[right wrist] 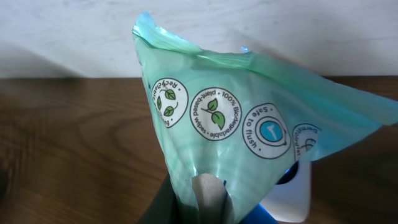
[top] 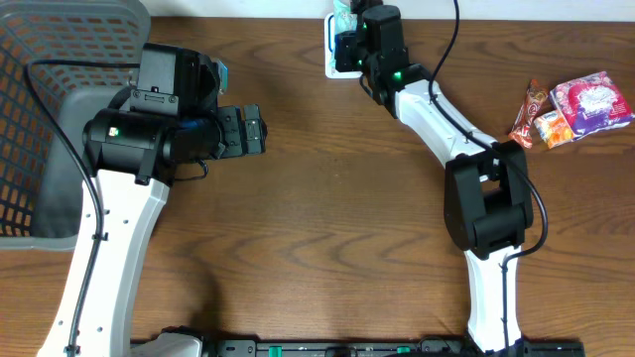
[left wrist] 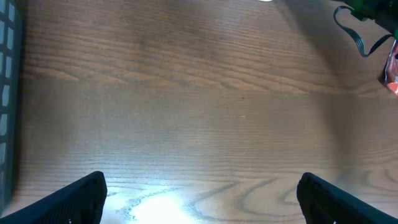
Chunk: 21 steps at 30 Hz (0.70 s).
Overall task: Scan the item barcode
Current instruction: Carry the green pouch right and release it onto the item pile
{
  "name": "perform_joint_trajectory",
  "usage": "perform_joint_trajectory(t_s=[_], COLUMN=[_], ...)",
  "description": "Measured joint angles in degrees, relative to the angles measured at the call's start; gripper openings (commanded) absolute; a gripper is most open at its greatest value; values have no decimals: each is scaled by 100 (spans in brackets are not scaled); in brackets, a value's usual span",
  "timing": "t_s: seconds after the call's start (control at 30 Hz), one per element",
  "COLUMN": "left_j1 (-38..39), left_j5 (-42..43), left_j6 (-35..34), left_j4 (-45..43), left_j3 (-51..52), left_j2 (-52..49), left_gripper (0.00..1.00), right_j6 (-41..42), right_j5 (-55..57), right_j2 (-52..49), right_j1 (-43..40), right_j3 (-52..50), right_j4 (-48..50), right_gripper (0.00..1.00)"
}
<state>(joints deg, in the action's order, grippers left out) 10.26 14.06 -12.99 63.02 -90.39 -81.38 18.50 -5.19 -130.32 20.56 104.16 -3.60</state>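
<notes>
Next, my right gripper carries the teal packet (top: 344, 14) toward the right in the overhead view to the snack packets and releases it, since other items lie there.
The item is a thin teal packet (right wrist: 236, 124) printed with round leaf and "safe to flush" marks. My right gripper (right wrist: 208, 202) is shut on the packet's lower edge, and a pale finger pad (right wrist: 210, 193) presses against the film. Just behind and below the packet sits the white scanner (right wrist: 293, 193), showing blue light. In the overhead view the packet (top: 344, 14) and right gripper (top: 349, 42) are at the table's far edge, over the scanner (top: 331, 55). My left gripper (top: 256, 129) is open above bare wood at centre left, with nothing between its fingers (left wrist: 87, 193).
A grey mesh basket (top: 40, 89) fills the far left corner, and its edge (left wrist: 5, 93) shows in the left wrist view. Snack packets lie at the right: a pink one (top: 590, 102) and an orange-red one (top: 531, 114). The right arm's cable runs down along the arm to its base.
</notes>
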Motion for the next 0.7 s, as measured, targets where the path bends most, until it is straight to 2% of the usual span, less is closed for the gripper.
perform_joint_trajectory(t_s=[0.1,0.2,0.33,0.5,0.63,0.67,0.7], left_j1=[0,0,0,0,0,0,0], left_j5=[0,2,20,20,20,20,20], left_j6=[0,0,2,0,0,0,0], left_j4=[-2,0,-2,-2,-2,-2,-2], left_j3=[0,0,0,0,0,0,0], left_j2=[0,0,0,0,0,0,0], left_gripper=[98,98,98,98,98,98,98], right_j6=[13,20,-181,-1032,-1287,-1327,-1360], right_j5=[61,256,1029,2507,2774,2806,2828], right_j2=[22,160,612,1115,1086,1075,1071], right_j1=[-109,-348,-944,-2197,-2684,-2813,-2922], right_j3=[0,-4,-17,26,-7,-9,-11], right_j4=[-120,-684,-1834,-3534,-4109,-4201,-4264], right_gripper=[1,1,1,2,15,28,38])
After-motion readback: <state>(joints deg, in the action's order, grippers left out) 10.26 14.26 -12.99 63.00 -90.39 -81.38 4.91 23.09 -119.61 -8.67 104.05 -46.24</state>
